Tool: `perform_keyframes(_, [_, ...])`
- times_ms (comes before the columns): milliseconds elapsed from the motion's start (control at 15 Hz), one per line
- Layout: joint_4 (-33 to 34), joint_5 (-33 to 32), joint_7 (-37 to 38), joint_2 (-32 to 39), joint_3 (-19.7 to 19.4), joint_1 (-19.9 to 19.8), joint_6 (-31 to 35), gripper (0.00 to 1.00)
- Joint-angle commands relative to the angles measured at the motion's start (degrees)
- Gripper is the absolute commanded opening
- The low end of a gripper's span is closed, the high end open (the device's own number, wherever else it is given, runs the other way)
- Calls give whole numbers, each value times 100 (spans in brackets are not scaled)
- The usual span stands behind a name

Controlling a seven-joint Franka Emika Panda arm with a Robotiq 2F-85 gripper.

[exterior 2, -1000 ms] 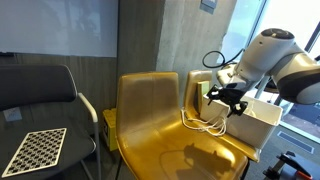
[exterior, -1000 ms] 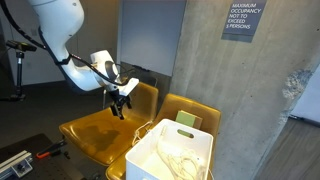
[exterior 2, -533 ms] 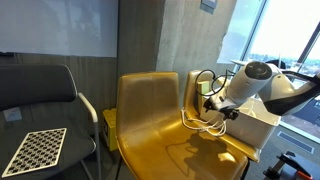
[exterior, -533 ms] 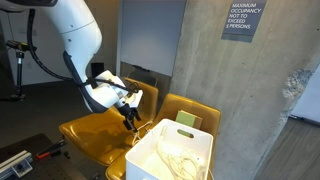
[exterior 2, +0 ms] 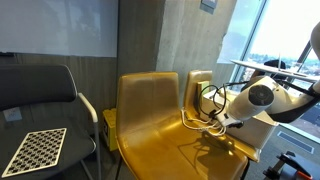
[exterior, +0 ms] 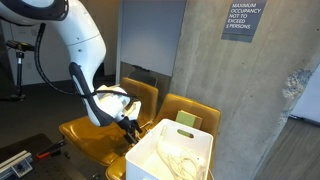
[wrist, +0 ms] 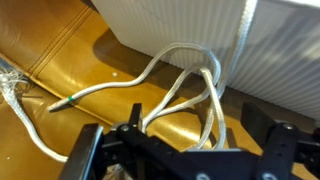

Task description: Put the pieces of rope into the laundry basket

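Observation:
The rope loops (exterior 2: 208, 127) (wrist: 203, 112) beside the basket's side are already between my gripper's open fingers, so it will next move down a little further onto them and close.
A white rope (wrist: 172, 88) lies in loops on the seat of a yellow chair (wrist: 60, 45), against the wall of the white laundry basket (wrist: 190, 30). My gripper (wrist: 185, 150) is open, low over the seat, with its two fingers on either side of the rope loops. In both exterior views the gripper (exterior: 130, 128) (exterior 2: 222, 122) is down at the seat beside the basket (exterior: 150, 152) (exterior 2: 262, 116). The rope on the seat shows in an exterior view (exterior 2: 203, 122). More white rope (exterior: 178, 158) lies inside the basket.
The basket stands on a second yellow chair (exterior: 190, 108) next to the yellow chair (exterior 2: 150, 110). A black chair (exterior 2: 40, 90) holds a checkerboard (exterior 2: 35, 148). A concrete pillar (exterior: 270, 100) stands behind the basket.
The arm has come down from above the chair to the seat beside the basket. The open gripper now straddles the rope loops.

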Motion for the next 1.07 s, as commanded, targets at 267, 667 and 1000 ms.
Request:
perform_keyframes(267, [25,-550,448,159,741,-631,-860,100])
perform_keyframes(667, [164,-417,546,383,1124,-1010,-880,58])
perform_keyframes(1000, [203,-396,856,318,1279,-1067,-867,20])
